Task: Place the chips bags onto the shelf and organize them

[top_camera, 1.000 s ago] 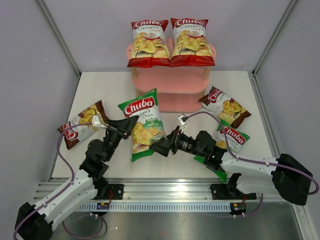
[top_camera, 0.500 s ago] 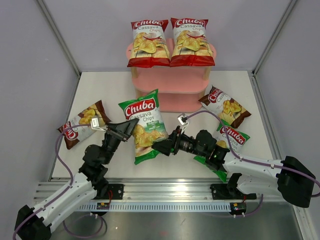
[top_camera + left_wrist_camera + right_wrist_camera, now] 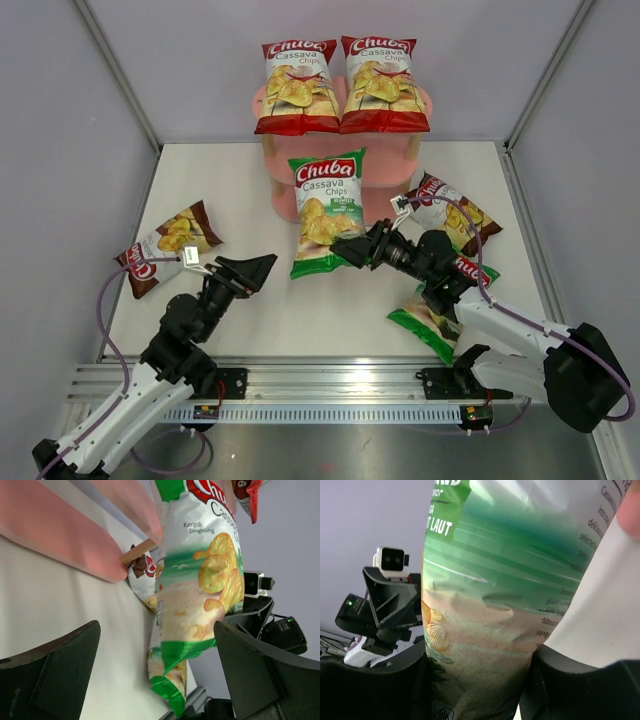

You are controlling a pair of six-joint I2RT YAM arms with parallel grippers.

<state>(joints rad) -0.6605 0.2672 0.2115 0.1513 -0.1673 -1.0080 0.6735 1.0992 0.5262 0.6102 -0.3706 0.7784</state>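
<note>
Next I need to move the green bag in my right gripper outward beneath the shelf's top board, releasing it onto the shelf's middle pink board [image 3: 378,160], as red bags occupy the top board.
My right gripper [image 3: 349,249] is shut on the lower end of a green chips bag [image 3: 327,208] and holds it upright just in front of the pink shelf [image 3: 393,163]. In the right wrist view the bag's back [image 3: 485,605] fills the space between the fingers [image 3: 570,680]. Two red chips bags [image 3: 342,85] stand side by side on the shelf's top board. My left gripper [image 3: 256,270] is open and empty, left of and nearer than the green bag [image 3: 200,580]. Brown bags lie at the left [image 3: 165,246] and right [image 3: 452,212]. A second green bag [image 3: 436,315] lies under my right arm.
White enclosure walls with metal corner posts [image 3: 118,75] close in the table on three sides. The metal rail [image 3: 330,385] carrying both arm bases runs along the near edge. The left wrist view shows a shelf board's [image 3: 60,535] rounded end and the right brown bag [image 3: 142,572] beyond.
My left gripper opened, let go of the green bag and drew back left. My right gripper shut on the bag and carried it up and away toward the shelf, now upright.
</note>
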